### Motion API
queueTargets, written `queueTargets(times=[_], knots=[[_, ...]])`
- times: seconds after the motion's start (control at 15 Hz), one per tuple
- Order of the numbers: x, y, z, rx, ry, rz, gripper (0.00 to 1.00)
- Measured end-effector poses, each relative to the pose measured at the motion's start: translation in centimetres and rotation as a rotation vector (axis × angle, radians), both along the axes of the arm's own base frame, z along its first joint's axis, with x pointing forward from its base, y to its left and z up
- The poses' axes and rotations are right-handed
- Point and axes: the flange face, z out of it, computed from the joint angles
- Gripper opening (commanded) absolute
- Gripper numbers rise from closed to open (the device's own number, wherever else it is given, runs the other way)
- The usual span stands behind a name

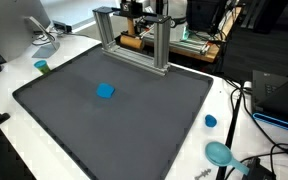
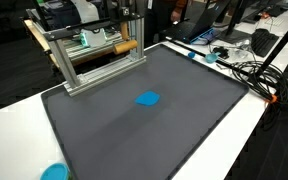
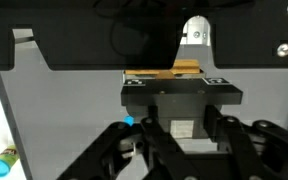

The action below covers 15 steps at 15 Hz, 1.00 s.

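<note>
The black box in my gripper moves toward the top of the wrist view next, back toward my base, into the black bar's empty gap.
In the wrist view my gripper (image 3: 184, 120) comes up from the bottom edge. Its two dark fingers (image 3: 149, 135) stand either side of a black box (image 3: 182, 97) that carries a white label and two checkered markers. The jaws are shut on the box's narrower lower part. A small blue spot (image 3: 130, 122) shows beside the left finger. In both exterior views a blue block (image 1: 105, 91) (image 2: 147, 99) lies alone near the middle of the dark grey mat (image 1: 134, 135) (image 2: 184, 135). I cannot make out the gripper in either exterior view.
An aluminium frame (image 1: 134, 40) (image 2: 94, 55) stands at the mat's far edge. On the white table lie a green tub with a teal lid (image 1: 42, 66) (image 3: 2, 161), a blue cap (image 1: 211, 121), a teal scoop (image 1: 218, 152) and cables (image 1: 269, 150) (image 2: 249, 70).
</note>
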Motion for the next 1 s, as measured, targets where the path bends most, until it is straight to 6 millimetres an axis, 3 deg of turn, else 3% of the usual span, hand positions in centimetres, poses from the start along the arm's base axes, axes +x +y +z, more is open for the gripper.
queueTargets(times=[0.27,1.0], knots=[[-1.0,-0.3,-0.2,0.004,0.016,0.056,0.21],[-4.5,1.8,-0.6,0.011,0.002,0.13,0.21]])
